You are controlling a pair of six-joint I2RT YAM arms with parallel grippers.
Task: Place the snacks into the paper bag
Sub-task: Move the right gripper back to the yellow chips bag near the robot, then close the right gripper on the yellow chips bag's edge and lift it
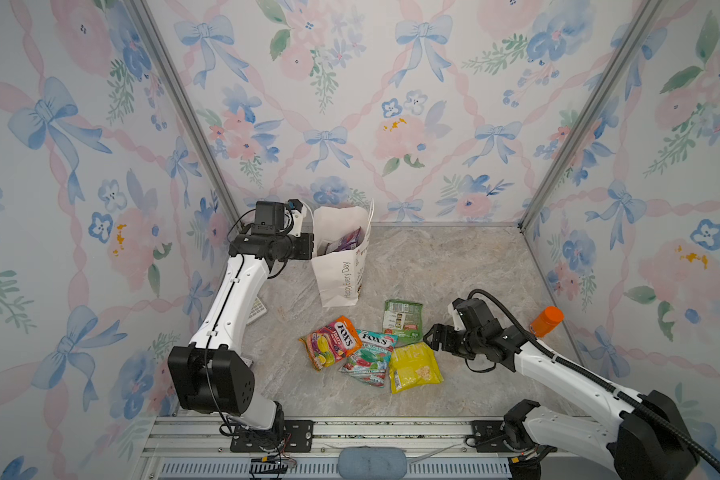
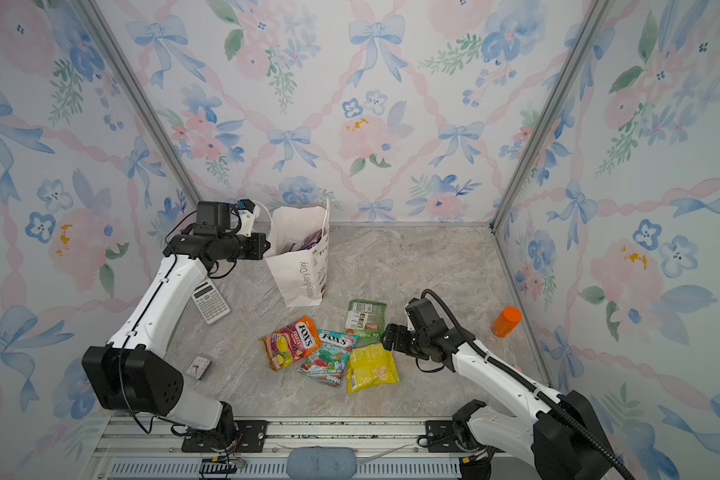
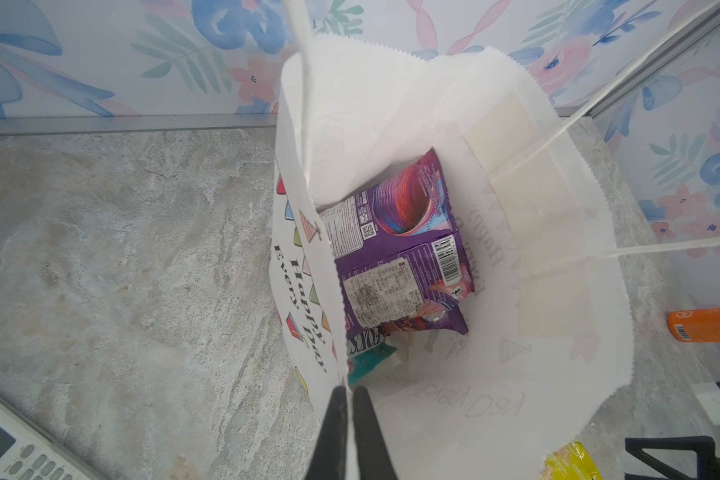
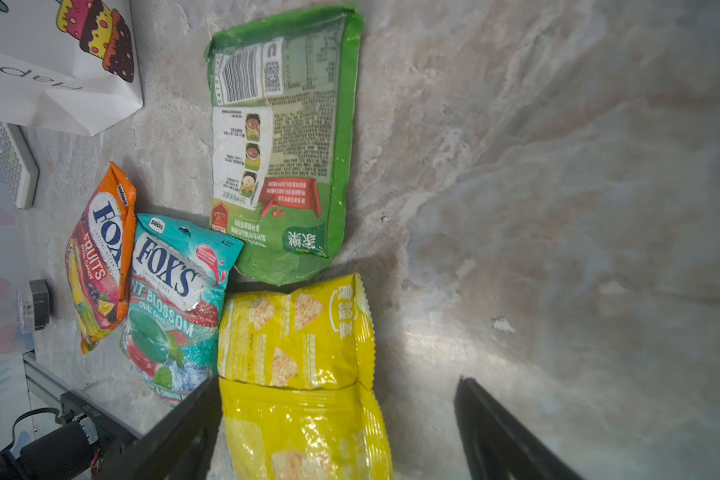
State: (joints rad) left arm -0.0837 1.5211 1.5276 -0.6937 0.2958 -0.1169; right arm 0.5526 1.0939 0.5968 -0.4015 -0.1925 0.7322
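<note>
I will next lower my right gripper astride the yellow packet's free edge [image 1: 434, 358] [image 4: 372, 392] below it and close it, because the bare tabletop alongside has room for one finger.
The white paper bag [image 1: 341, 274] stands upright at the back. My left gripper [image 3: 350, 388] is shut on its near rim and holds the mouth open. Inside lie a purple packet [image 3: 408, 249] and a teal FOX'S packet [image 3: 371, 351] beneath it. Four snacks lie on the table in front: orange FOX'S [image 1: 331, 340], teal FOX'S [image 1: 371, 357], yellow [image 1: 414, 368] and green [image 1: 402, 318]. My right gripper [image 4: 339, 380] is open just above the yellow packet [image 4: 296, 332], whose right end lies between the spread fingers; in a top view the gripper [image 1: 431, 336] is at that packet's right.
An orange-capped bottle [image 1: 545, 322] stands by the right wall. A calculator [image 2: 211, 301] and a small clock [image 2: 200, 366] lie left of the snacks, near the left arm. Floral walls close in three sides; a metal rail runs along the front.
</note>
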